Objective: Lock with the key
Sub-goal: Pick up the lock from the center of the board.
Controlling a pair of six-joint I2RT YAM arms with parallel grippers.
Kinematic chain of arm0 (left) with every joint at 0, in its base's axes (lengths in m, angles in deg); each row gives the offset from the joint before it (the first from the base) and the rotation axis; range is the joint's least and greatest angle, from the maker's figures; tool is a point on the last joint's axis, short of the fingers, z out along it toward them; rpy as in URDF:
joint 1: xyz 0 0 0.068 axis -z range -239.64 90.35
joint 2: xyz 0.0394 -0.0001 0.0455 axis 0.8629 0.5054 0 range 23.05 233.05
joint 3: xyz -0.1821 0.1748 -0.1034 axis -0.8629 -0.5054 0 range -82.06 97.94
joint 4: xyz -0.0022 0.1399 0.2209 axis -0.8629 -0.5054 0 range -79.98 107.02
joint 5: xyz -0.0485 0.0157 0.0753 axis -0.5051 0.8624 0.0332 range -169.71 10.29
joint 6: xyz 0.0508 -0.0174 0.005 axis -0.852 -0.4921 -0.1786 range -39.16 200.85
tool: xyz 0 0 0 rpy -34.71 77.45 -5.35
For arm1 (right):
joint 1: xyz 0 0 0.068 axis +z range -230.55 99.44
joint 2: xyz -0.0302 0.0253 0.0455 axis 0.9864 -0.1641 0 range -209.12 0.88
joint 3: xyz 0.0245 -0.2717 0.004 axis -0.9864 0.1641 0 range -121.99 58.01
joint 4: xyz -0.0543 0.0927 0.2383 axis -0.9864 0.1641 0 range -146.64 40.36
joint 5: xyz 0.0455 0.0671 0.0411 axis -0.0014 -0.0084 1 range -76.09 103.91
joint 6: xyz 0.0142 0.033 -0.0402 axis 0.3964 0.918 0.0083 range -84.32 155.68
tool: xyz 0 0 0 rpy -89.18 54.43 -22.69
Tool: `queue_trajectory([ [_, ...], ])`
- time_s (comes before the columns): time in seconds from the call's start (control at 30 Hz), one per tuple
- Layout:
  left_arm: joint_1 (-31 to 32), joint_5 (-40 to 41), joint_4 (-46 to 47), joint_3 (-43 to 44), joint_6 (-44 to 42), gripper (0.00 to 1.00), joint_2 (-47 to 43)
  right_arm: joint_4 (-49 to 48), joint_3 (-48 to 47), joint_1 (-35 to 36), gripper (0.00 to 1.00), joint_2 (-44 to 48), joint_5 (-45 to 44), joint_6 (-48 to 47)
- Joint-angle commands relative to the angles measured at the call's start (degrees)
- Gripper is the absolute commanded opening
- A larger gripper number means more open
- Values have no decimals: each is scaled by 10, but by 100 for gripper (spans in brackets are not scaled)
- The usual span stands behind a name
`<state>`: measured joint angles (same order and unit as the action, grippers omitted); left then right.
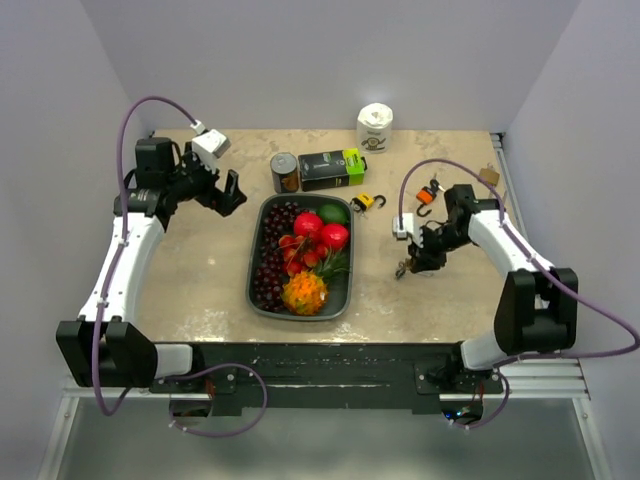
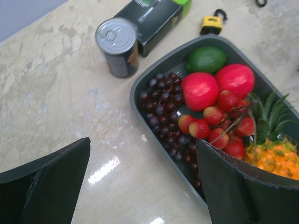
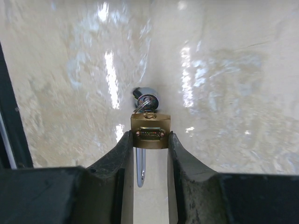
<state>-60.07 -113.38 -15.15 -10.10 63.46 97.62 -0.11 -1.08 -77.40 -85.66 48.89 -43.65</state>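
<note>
Next, the left gripper moves past the fruit tray, rightward in the top view, onto the silver shackle (image 3: 140,169), since the right gripper covers the sides of the padlock's body.
My right gripper (image 3: 149,140) is shut on a brass padlock (image 3: 150,130) and holds it by the sides of its body. A silver key (image 3: 145,100) sticks in the keyhole at the far end. The silver shackle (image 3: 140,169) hangs back between my fingers. In the top view the right gripper (image 1: 412,262) holds the padlock (image 1: 402,269) low over the table, right of the tray. My left gripper (image 1: 227,194) is open and empty at the back left; in its wrist view the left gripper (image 2: 142,186) hovers beside the tray's left edge.
A grey tray (image 1: 256,262) of fruit sits mid-table. A tin can (image 1: 285,172), a black-and-green box (image 1: 331,169) and a white roll (image 1: 375,127) stand behind it. A yellow padlock (image 1: 362,201) and an orange padlock (image 1: 427,195) lie at the back right.
</note>
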Motion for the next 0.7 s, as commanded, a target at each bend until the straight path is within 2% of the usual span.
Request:
queue_trajectory([
  [0.0,49,-33,78,28,35,99,1,16,-49,-16,0,52,123,161],
  [0.13,99,-46,140,28,86,97,14,6,-71,-48,0,73,177,239],
  [0.17,122,-74,174,20,89,95,20,17,-78,-54,0,78,187,249],
  [0.27,183,-82,221,-5,69,95,23,56,-91,-58,0,75,190,252],
  [0.3,218,-80,228,-9,61,95,27,60,-93,-58,0,73,186,268],
  [0.43,292,-78,272,-31,52,92,44,53,-101,-65,0,74,180,336],
  [0.47,304,-64,293,-49,65,89,44,39,-100,-68,0,78,184,361],
  [0.5,327,-54,312,-59,81,88,43,23,-98,-69,0,90,184,424],
  [0.53,338,-42,375,-67,122,86,44,-16,-91,-73,0,96,185,458],
  [0.63,382,23,445,-89,202,85,55,-103,-70,-80,0,127,180,601],
  [0.67,396,66,452,-82,213,83,62,-131,-63,-81,0,134,166,646],
])
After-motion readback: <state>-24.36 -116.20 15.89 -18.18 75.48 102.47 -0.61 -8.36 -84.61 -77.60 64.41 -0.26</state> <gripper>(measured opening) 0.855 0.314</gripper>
